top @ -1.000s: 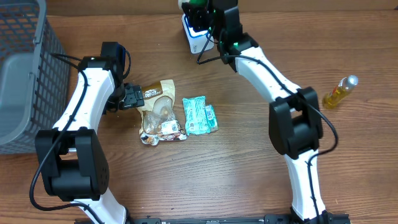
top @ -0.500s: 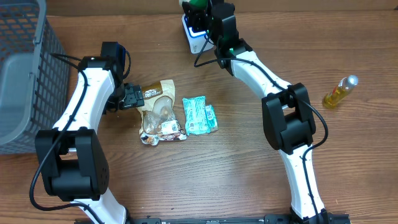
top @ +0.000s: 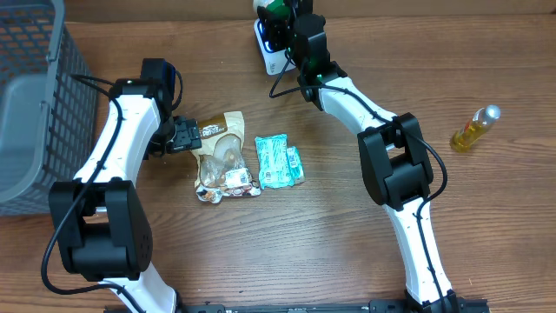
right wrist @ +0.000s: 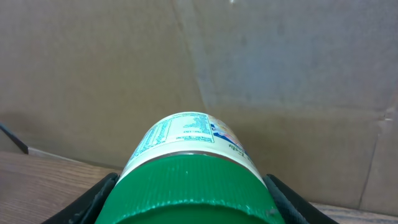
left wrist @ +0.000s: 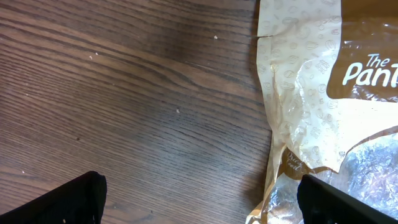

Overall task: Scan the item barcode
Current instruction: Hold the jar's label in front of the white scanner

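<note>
Bare tabletop by the yellow bottle lies below the right gripper and to its right in the overhead view, so the gripper will swing back there, lower the jar [top: 276, 8] and let it go.
A white jar with a green lid [right wrist: 189, 158] is the item, and my right gripper [right wrist: 193, 202] is shut on it, one black finger [right wrist: 93, 199] on each side of the lid. From overhead, the jar [top: 276, 8] sits at the table's far edge, just above the white-and-blue scanner [top: 265, 54]. Its label shows small printed text. The barcode is not in view. My left gripper [top: 186, 135] stands open low over the table, at the left edge of a tan snack bag [top: 221, 156]. The bag [left wrist: 311, 93] reaches in beside the right finger [left wrist: 348, 202].
A teal packet [top: 278, 161] lies right of the snack bag. A small yellow bottle [top: 473, 129] lies at the right. A grey mesh basket [top: 35, 104] fills the left edge. A brown cardboard wall [right wrist: 280, 56] stands behind the jar.
The right arm's elbow has swung left and the wrist has edged away from the far edge with the jar. The left arm has not moved.
</note>
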